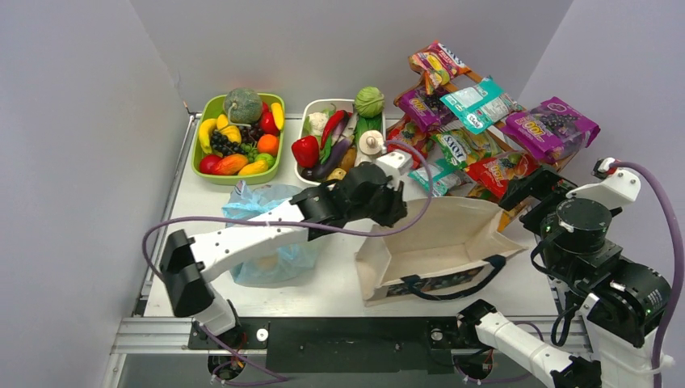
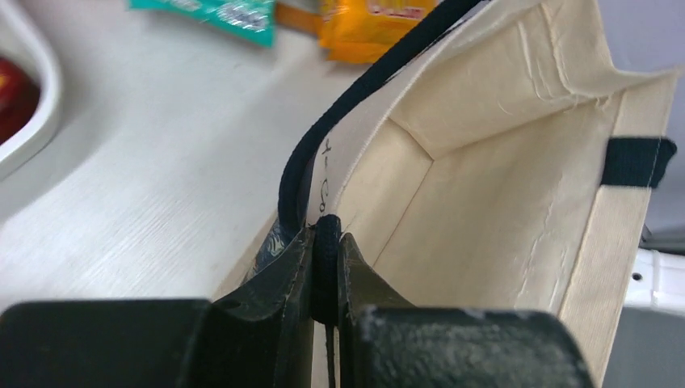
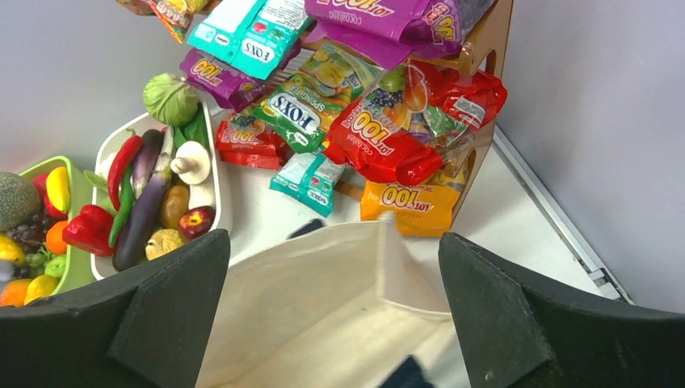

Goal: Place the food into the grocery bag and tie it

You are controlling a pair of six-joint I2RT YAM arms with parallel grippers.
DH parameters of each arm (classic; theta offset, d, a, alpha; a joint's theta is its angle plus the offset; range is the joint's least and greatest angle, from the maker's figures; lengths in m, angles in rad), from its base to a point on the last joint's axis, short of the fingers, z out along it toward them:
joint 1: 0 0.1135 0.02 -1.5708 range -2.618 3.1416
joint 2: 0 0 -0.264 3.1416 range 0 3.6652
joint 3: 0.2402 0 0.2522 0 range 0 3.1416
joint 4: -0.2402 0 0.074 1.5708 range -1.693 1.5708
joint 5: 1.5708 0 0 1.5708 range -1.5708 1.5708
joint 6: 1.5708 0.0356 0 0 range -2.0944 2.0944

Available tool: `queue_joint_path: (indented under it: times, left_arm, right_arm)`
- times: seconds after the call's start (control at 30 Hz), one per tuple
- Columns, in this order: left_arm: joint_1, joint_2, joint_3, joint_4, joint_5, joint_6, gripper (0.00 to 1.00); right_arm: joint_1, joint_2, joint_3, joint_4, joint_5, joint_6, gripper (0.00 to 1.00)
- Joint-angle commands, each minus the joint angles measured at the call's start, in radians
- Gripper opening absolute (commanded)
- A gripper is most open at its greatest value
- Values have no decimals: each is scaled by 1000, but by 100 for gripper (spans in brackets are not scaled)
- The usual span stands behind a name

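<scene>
My left gripper draws the grocery bag's strap to the left in the top view next and releases it, since bare tabletop beside the grocery bag lies that way.
The light-blue plastic grocery bag [image 1: 271,242] lies crumpled on the table at the left, partly under my left arm. Toy fruits fill a green tray [image 1: 238,133] and toy vegetables a white tray [image 1: 335,137] at the back; both also show in the right wrist view [image 3: 153,202]. Snack packets [image 1: 485,121] lie on a rack at the back right. My left gripper [image 1: 392,212] [image 2: 327,230] is shut on the dark strap [image 2: 355,89] of the beige canvas tote [image 1: 436,242]. My right gripper [image 1: 523,202] [image 3: 333,242] is open and empty above the tote's far right corner [image 3: 323,307].
The tote stands open in the middle, its mouth facing up, a second dark strap [image 1: 460,287] hanging at its near side. A wooden rack [image 3: 485,48] holds the packets. Grey walls close in on the left, back and right.
</scene>
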Motion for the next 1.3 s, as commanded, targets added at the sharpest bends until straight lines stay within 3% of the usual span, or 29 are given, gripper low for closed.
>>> queue_joint_path:
  times: [0.0,0.2,0.37,0.5,0.57,0.6,0.63,0.67,0.8,0.93,1.07,1.27]
  left_arm:
    - [26,-183,-143,81,-263,-160,0]
    - [74,-375,-424,146,-452,-391,0]
    - [49,-469,-506,97,-634,-568,0]
    - [43,-513,-523,77,-666,-590,0]
    - [43,-532,-528,86,-649,-555,9]
    - [44,-541,-529,86,-643,-525,26]
    - [45,-544,-528,87,-623,-507,34]
    - [45,-551,-524,92,-610,-461,48]
    - [49,-559,-488,99,-507,-291,73]
    - [110,-532,-406,29,-419,-163,76]
    - [271,-492,-356,0,-235,-83,76]
    - [420,-382,-300,34,65,26,71]
  right_arm:
    - [-7,18,-29,50,1,15,97]
    - [-7,31,-55,66,35,17,99]
    - [-7,50,-100,84,72,7,100]
    - [-8,77,-108,87,93,-3,100]
    - [-8,78,-107,99,88,-1,100]
    - [-8,74,-109,112,85,0,100]
    - [-8,65,-115,119,80,1,100]
    - [-8,60,-119,127,81,3,100]
    - [-8,37,-132,134,93,14,100]
    - [-8,9,-134,131,153,32,100]
    - [-10,21,-102,112,167,36,100]
    - [-73,150,26,59,2,-24,100]
